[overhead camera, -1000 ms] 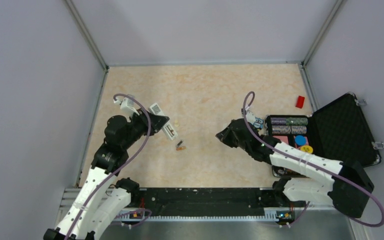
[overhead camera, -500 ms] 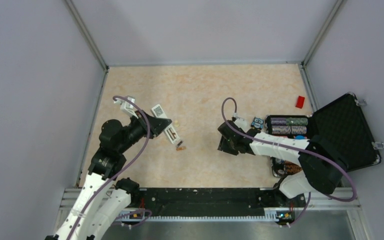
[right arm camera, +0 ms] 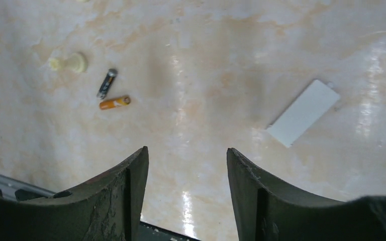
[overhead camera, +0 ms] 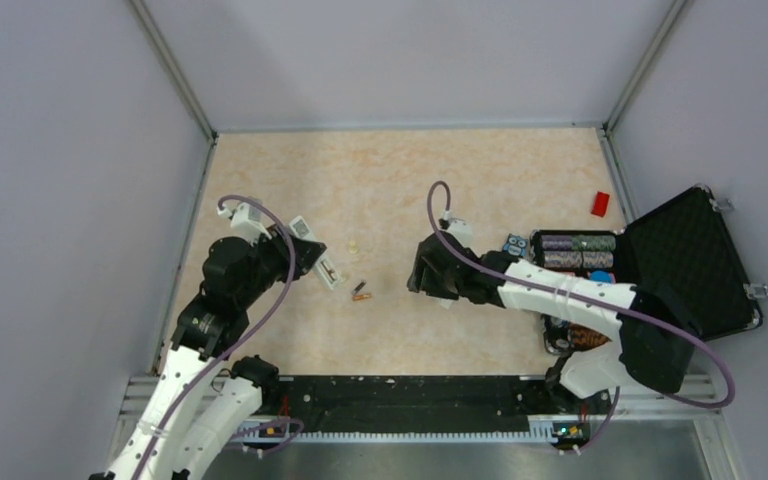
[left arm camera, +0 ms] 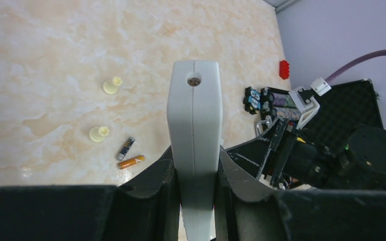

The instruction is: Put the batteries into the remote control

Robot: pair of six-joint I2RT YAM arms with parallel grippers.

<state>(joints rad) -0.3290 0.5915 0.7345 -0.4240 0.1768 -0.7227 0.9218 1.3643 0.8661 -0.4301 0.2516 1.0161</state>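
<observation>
The orange battery lies crosswise to my fingers, so my right gripper needs to turn as it moves down and to the left in the top view toward the battery next.
The remote control [left arm camera: 193, 125], a slim white bar, is clamped edge-on between the jaws of my left gripper [left arm camera: 195, 155]. From above it juts out of that gripper [overhead camera: 305, 258] at the table's left. The batteries lie loose on the table just right of it: one black [left arm camera: 126, 148], one orange [left arm camera: 131, 161], side by side [overhead camera: 360, 291]. My right gripper [right arm camera: 187, 153] hovers open over bare table, holding nothing, with both batteries [right arm camera: 107, 83] [right arm camera: 114, 102] ahead to its left. From above it [overhead camera: 420, 272] sits right of the batteries.
A flat white cover plate [right arm camera: 304, 113] lies on the table to the right gripper's right. Two cream lumps [left arm camera: 112, 85] [left arm camera: 99, 133] lie near the batteries. An open black case [overhead camera: 685, 262] with chip rolls stands at the right, with a red block [overhead camera: 600, 203] behind it.
The right gripper stayed left of the case and its jaws opened. The left gripper drew the remote back a little to the left.
</observation>
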